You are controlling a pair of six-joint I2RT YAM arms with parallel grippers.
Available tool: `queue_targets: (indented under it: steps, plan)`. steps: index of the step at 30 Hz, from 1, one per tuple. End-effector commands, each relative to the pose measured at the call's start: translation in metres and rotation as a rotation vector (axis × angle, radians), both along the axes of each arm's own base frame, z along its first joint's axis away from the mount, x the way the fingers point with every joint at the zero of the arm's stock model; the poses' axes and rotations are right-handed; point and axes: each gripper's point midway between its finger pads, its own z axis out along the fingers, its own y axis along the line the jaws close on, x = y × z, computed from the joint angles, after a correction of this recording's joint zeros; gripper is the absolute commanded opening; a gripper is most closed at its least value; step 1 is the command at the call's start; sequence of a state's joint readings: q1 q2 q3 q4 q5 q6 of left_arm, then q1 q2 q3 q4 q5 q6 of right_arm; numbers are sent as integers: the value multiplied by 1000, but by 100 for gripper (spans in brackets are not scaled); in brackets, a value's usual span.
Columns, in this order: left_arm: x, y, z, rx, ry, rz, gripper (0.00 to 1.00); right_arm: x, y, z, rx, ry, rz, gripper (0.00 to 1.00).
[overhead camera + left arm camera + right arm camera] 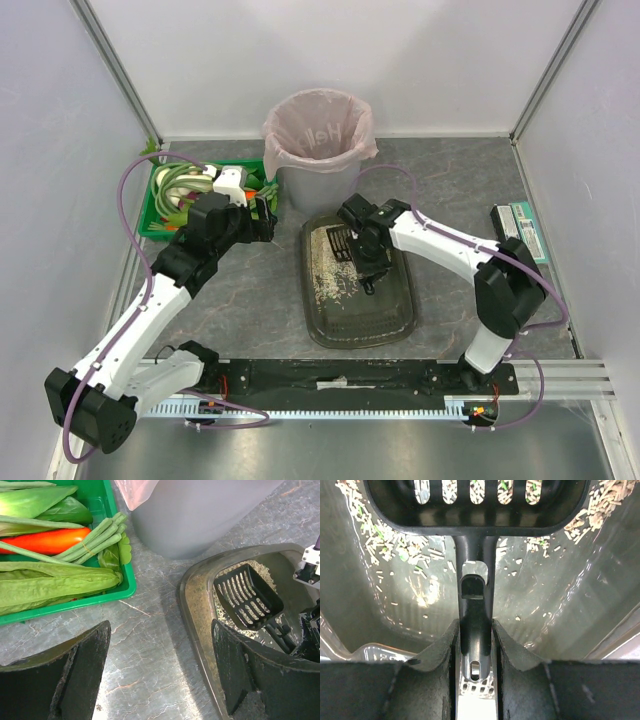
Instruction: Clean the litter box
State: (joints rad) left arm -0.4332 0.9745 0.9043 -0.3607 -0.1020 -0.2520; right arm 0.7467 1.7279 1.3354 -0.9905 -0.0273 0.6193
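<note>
The hovering scoop goes down with my right gripper toward the litter-strewn bottom of the box (336, 274) (517, 580) below it next, and then the gripper releases the handle.
The dark olive-grey litter box (388, 318) lies at the table's middle, with beige litter (330, 275) along its left and far side. My right gripper (368, 262) is shut on the handle of a black slotted scoop (340, 242), whose head rests over the litter at the far left of the box. In the right wrist view my right gripper (475, 630) clamps the scoop handle (475, 605), with litter (385, 545) scattered on the smooth floor. My left gripper (262, 215) hovers open and empty left of the box; its wrist view (160, 655) shows the box rim (200, 645) and scoop (247, 596).
A grey bin with a pink bag (320, 140) stands just behind the box. A green crate (152, 215) of vegetables sits at the back left, close to my left gripper. Flat boxes (522, 230) lie at the right wall. White walls enclose the table.
</note>
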Motion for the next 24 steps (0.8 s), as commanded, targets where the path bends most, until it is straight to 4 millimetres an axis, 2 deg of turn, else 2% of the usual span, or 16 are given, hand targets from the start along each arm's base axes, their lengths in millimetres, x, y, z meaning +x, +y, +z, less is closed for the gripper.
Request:
queue_targets:
  steps: [1,4,8,13,18,24]
  plan:
    - [5,-3,24,-18,-63,-13,88,16,5,-1,40,-96,-39,0]
    - [6,-3,22,-18,-58,-14,88,16,3,-11,30,-95,-42,0]
    - [6,-3,21,-18,-54,-13,88,21,4,-15,34,-123,-52,0]
    - [6,-3,19,-13,-51,-13,88,19,5,-25,47,-121,-68,1]
    - [6,-3,19,-13,-51,-13,88,14,-1,-37,30,-127,-100,8]
    - [6,-4,20,-18,-53,-18,88,19,-3,-34,37,-190,-123,23]
